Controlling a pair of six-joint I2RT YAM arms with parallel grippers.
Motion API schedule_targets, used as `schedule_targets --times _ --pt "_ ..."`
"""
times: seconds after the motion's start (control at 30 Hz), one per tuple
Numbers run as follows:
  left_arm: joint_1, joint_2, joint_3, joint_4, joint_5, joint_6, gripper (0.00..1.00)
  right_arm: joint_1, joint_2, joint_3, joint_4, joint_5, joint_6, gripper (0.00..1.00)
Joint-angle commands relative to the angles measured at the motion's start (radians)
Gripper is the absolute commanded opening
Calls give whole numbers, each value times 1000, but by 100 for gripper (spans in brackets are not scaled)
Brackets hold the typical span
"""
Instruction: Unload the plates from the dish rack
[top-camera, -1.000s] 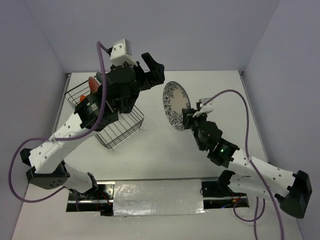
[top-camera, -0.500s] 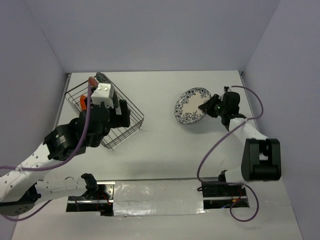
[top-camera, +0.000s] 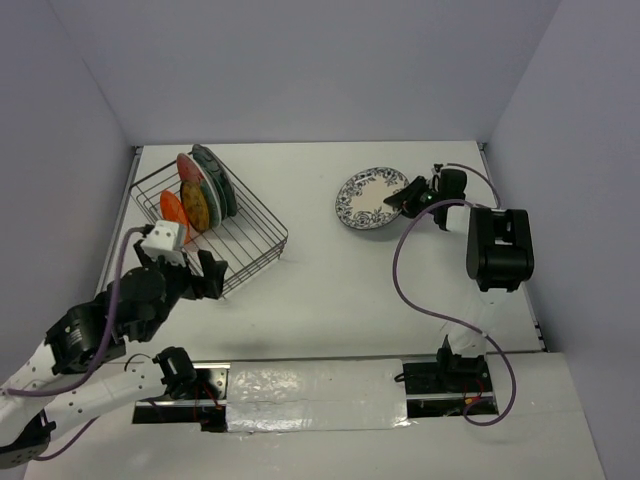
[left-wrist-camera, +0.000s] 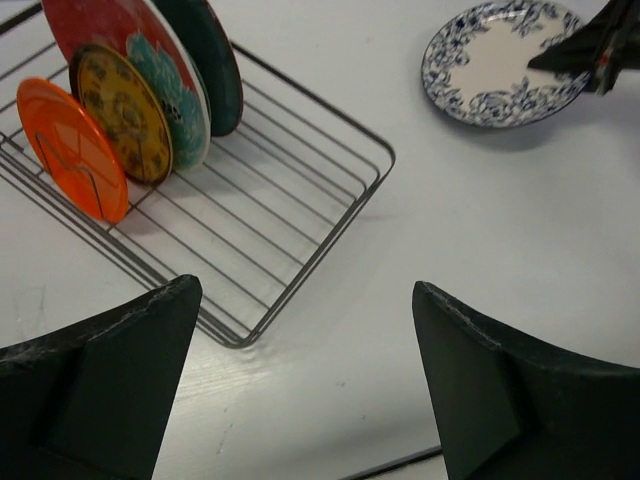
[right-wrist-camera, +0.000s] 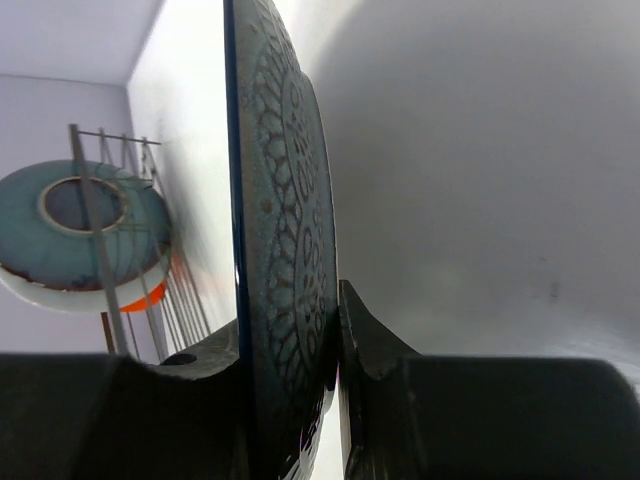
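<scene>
My left gripper has the red plate standing outward of it. Next it needs to swing outward over the rack (top-camera: 245, 235), turn as it goes, and come down onto the red plate's upper rim (top-camera: 203, 177).
The dark wire dish rack (top-camera: 245, 235) (left-wrist-camera: 300, 190) stands at the far left with plates upright in it: an orange one (top-camera: 171, 211) (left-wrist-camera: 70, 150), a yellowish one (top-camera: 193, 203) (left-wrist-camera: 125, 115), a red one with a teal flower (top-camera: 190, 170) (left-wrist-camera: 150, 60) and a dark teal one (top-camera: 215, 175) (left-wrist-camera: 215, 60). My right gripper (top-camera: 398, 201) is shut on the rim of the blue-floral white plate (top-camera: 368, 198) (left-wrist-camera: 500, 60) (right-wrist-camera: 290, 270), which lies low over the table just right of centre, toward the back. My left gripper (top-camera: 205, 275) (left-wrist-camera: 305, 380) is open and empty, near the rack's front corner.
The rack's near half holds no plates. A purple cable (top-camera: 410, 270) loops from the right arm (top-camera: 498, 245) down to the front edge. Walls close in the table at the back and sides.
My left arm has pulled back from over the rack toward the near left, uncovering the racked plates. My right arm has carried the blue-floral plate farther back and lowered it flat.
</scene>
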Motion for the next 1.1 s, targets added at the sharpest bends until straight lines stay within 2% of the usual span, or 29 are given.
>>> schedule_targets --times 0.0,0.07,0.17,0.2,0.23,0.27,0.3,0.33,0.4,0.43,0.5,0.6,0.63,0.73,0.83,0.93,0.97,1.03,1.07 --pt "2 -16 -82 54 -25 11 99 -5 6 52 82 -57 29 24" --pt "4 -42 -125 70 -23 -1 100 -5 4 51 68 -52 25 27" --pt "4 -65 -121 52 -43 -27 100 -3 -20 51 -2 -15 -20 45" --pt "4 -76 -133 60 -52 -30 99 -3 -37 51 -32 27 -31 59" --pt "4 -92 -138 60 -58 -39 100 -3 -45 52 -105 54 -43 66" --pt "4 -100 -138 55 -63 -46 99 -2 -54 52 -139 78 -69 78" --pt "4 -105 -139 46 -69 -52 100 -2 -62 66 -185 148 -87 100" --pt "4 -114 -141 44 -75 -61 100 3 -82 77 -301 199 -104 100" --pt "4 -119 -142 37 -95 -72 99 20 -111 92 -397 308 -155 100" --pt "4 -119 -142 34 -100 -75 100 27 -144 95 -470 441 -167 100" --pt "4 -109 -142 32 -106 -79 100 46 -172 104 -515 538 -198 100" --pt "5 -87 -136 17 -136 -96 100 72 -198 155 -680 696 -207 100" --pt "5 -77 -135 3 -150 -114 99 76 -210 170 -722 851 -200 100" --pt "13 -11 -107 -79 -251 -215 99 152 -279 213 -826 1035 -174 100" --pt "13 131 -32 -184 -330 -407 100 220 -374 253 -894 1057 -179 100" --pt "31 344 93 -302 -365 -561 100 341 -522 232 -876 1074 -227 100" --pt "47 401 180 -355 -365 -590 99 369 -557 215 -873 1082 -241 100" --pt "140 535 277 -321 -303 -541 100 424 -651 190 -862 1065 -265 100" --pt "188 586 298 -222 -251 -492 100 426 -678 149 -854 1002 -271 100"
